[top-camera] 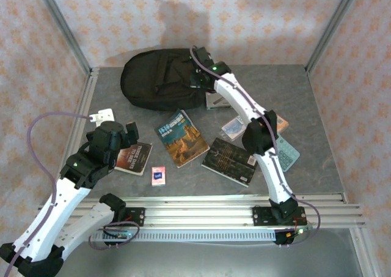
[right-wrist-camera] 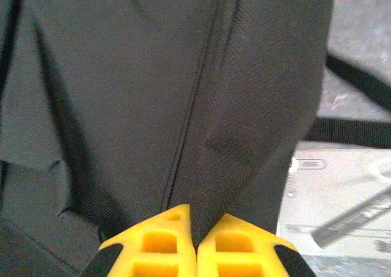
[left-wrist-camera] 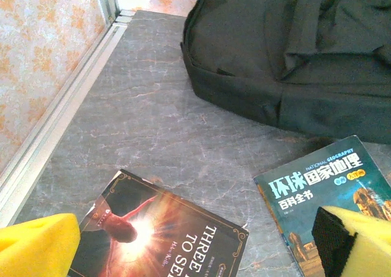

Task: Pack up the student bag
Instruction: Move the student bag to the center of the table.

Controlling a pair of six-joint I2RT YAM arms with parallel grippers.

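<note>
The bag (top-camera: 159, 78) lies off-centre, so my right gripper should pull the fold sideways, away from my left gripper toward the silver-white flat item (top-camera: 217, 101), before letting go of the fold.
The student bag (top-camera: 159, 78), a large black backpack, lies at the back of the table, and the left wrist view has it at the top right (left-wrist-camera: 293, 51). My right gripper (top-camera: 199, 79) sits at the bag's right end. In the right wrist view its yellow fingers (right-wrist-camera: 197, 228) are shut on a fold of the bag's black fabric (right-wrist-camera: 153, 106). My left gripper (top-camera: 124, 134) hovers wide open over the left of the table, above the gap between a dark "Three to See" book (left-wrist-camera: 165, 234) and a teal geography book (left-wrist-camera: 324, 191). Nothing is between its pads (left-wrist-camera: 36, 243).
Spread over the middle of the table are the dark book (top-camera: 133, 158), the geography book (top-camera: 182, 137), a black book (top-camera: 231, 161), a small blue card (top-camera: 159, 176) and a teal calculator (top-camera: 286, 151). A silver-white flat item (right-wrist-camera: 342, 210) lies beside the bag. A metal rail (top-camera: 232, 213) edges the near side.
</note>
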